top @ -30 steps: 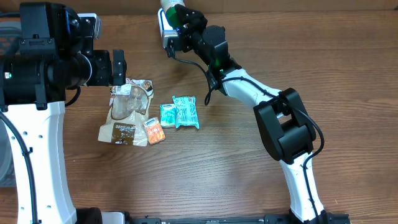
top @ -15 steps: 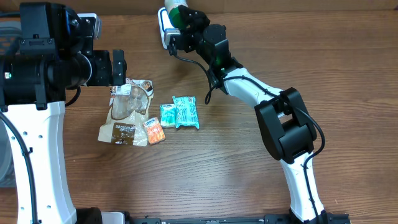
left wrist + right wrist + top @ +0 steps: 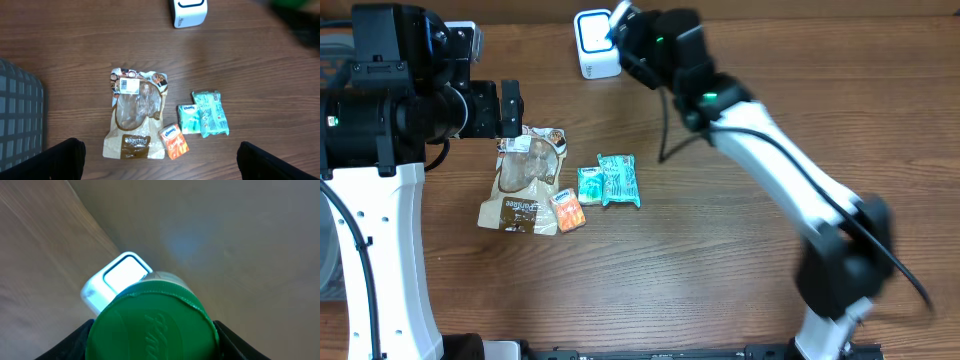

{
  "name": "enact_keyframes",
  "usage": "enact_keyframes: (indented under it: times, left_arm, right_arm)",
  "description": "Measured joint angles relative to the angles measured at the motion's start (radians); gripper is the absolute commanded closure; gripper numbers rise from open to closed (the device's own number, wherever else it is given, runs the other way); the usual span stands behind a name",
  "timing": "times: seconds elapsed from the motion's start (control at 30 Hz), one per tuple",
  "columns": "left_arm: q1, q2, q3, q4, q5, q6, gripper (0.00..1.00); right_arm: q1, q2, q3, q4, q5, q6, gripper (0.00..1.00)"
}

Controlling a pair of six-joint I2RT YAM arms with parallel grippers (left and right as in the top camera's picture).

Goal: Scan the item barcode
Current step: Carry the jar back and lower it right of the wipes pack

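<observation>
Empty wood [image 3: 682, 180] is beside the teal packet, so my right gripper will move back from the scanner [image 3: 595, 42], to the right in the overhead view, and down.
In the right wrist view my right gripper [image 3: 154, 341] is shut on a container with a round green lid [image 3: 154, 320], one black finger on each side of it. The white scanner [image 3: 117, 282] with its lit window lies just beyond the lid. Overhead, the scanner [image 3: 595, 42] stands at the table's far edge and my right gripper [image 3: 626, 24] hovers just right of it; the held container is mostly hidden there. No barcode on it shows. My left gripper [image 3: 510, 108] stands open above the brown snack bag [image 3: 525, 180], holding nothing.
Beside the snack bag [image 3: 136, 117] lie an orange tissue pack [image 3: 174, 141], a small green tissue pack [image 3: 187, 119] and a teal packet [image 3: 212, 112]. A grey basket [image 3: 20, 120] sits at the left. The right arm stretches blurred across the table's right half.
My right gripper has swung with the container from over the scanner to its right, uncovering it. The right arm has shifted right and blurs. The left arm has not moved.
</observation>
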State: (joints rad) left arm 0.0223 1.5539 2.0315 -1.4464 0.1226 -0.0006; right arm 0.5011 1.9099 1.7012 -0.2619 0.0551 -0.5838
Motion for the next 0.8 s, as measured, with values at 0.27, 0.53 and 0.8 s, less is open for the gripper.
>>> enact_keyframes:
  times: [0.27,0.53,0.8]
  left_arm:
    - [0.000,0.000,0.000,0.000,0.000,0.000,0.00]
    - [0.000,0.000,0.000,0.000,0.000,0.000,0.00]
    - [0.000,0.000,0.000,0.000,0.000,0.000,0.00]
  right_arm:
    - [-0.085,-0.340,0.036,-0.554,-0.046,0.372,0.60]
    - [-0.188,-0.300,-0.018,-0.886,-0.078,0.545,0.60]
    - [-0.293,-0.233,-0.161,-0.845,-0.107,0.592,0.59]
